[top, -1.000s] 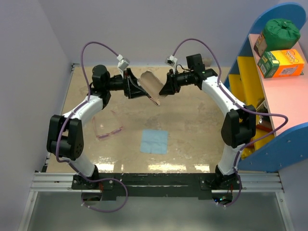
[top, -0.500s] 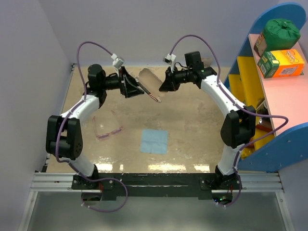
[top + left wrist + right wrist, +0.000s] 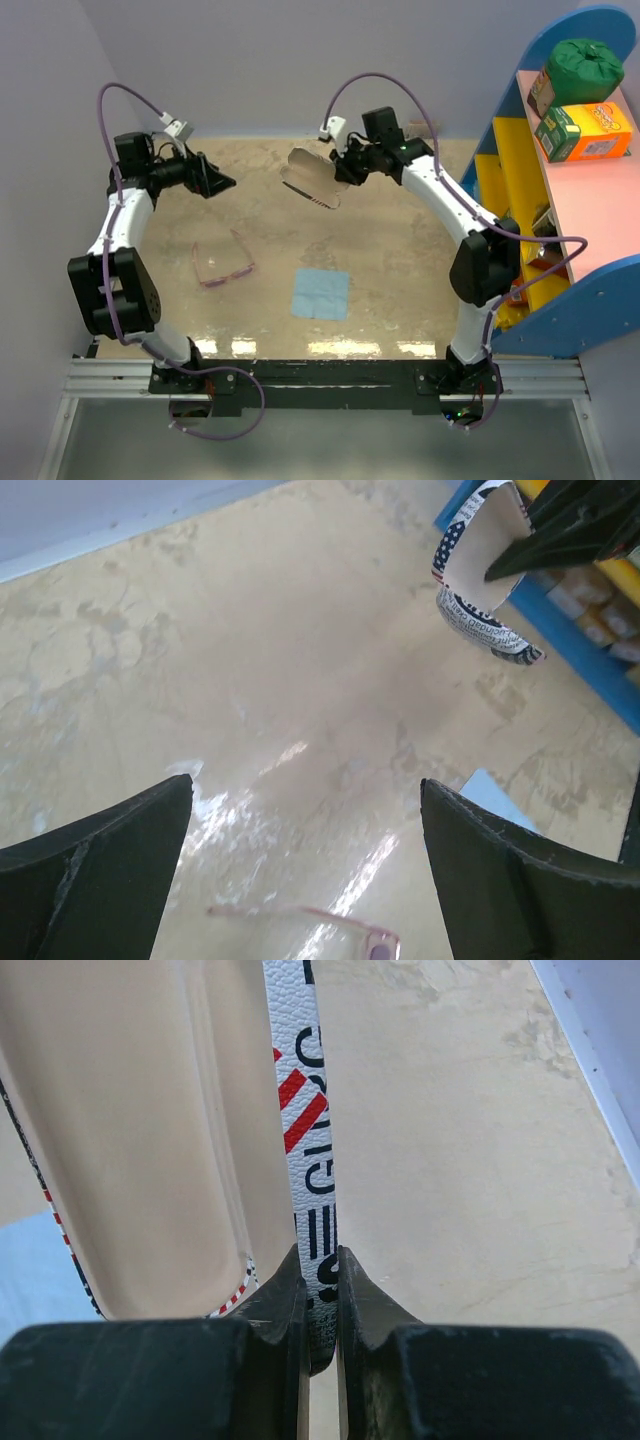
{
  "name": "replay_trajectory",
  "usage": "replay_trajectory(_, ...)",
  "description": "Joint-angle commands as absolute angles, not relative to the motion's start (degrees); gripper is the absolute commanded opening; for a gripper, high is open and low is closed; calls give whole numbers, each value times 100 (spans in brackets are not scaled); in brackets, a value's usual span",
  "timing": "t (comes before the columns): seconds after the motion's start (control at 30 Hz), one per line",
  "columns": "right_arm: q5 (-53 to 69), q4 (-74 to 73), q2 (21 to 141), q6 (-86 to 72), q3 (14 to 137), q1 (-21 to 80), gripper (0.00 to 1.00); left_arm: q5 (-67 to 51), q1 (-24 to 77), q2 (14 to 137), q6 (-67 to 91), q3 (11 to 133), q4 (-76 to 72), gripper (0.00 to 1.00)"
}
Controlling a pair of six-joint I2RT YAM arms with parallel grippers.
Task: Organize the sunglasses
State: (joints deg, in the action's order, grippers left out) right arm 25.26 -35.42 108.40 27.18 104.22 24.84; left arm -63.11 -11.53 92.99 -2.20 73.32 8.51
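The open case still hangs in the air, so my right gripper must move down toward the bare tabletop beyond the light blue cloth and release the case's side.
The pink-framed sunglasses (image 3: pixel 223 263) lie on the table at left of centre; one of their arms shows at the bottom of the left wrist view (image 3: pixel 310 920). My left gripper (image 3: pixel 222 181) is open and empty, held above the table's far left, apart from the glasses. My right gripper (image 3: pixel 340 170) is shut on the wall of the open flag-print case (image 3: pixel 312 180) and holds it in the air at the back centre. The case's tan inside (image 3: pixel 130 1130) and printed edge (image 3: pixel 310 1160) fill the right wrist view. The case also shows in the left wrist view (image 3: pixel 475 590).
A light blue cloth (image 3: pixel 321 293) lies flat near the table's middle front. A blue and yellow shelf unit (image 3: pixel 560 200) stands at the right with a green bag (image 3: pixel 585 65) and an orange box (image 3: pixel 590 130) on top.
My left gripper has let go of the case and swung away to the far left. My right gripper still holds the case, shifted slightly left and back.
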Motion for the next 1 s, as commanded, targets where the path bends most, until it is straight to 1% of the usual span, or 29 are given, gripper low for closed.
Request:
replay_trajectory(0.0, 1311, -3278, 11213, 3892, 10371, 2742, 0, -6187, -1502, 8965, -1941, 7445, 2686, 100)
replay_trajectory(0.17, 582, -3147, 11575, 4954, 10292, 2962, 0, -6135, -1871, 8658, -2846, 7182, 3410, 100)
replay_trajectory(0.37, 448, -3050, 11953, 5746, 10371, 2997, 0, -6108, -2056, 8359, -3383, 6909, 3893, 100)
replay_trajectory(0.63, 405, -2487, 12050, 6345, 10037, 3041, 0, -6178, -2057, 8244, -3753, 6715, 4219, 100)
replay_trajectory(0.87, 290, -2461, 12340, 6399, 10177, 3059, 0, -6354, -2065, 8306, -4236, 6767, 4648, 100)
replay_trajectory(0.97, 308, -2408, 12366, 6337, 10178, 3050, 6, -6398, -2065, 8332, -4526, 6820, 4877, 100)
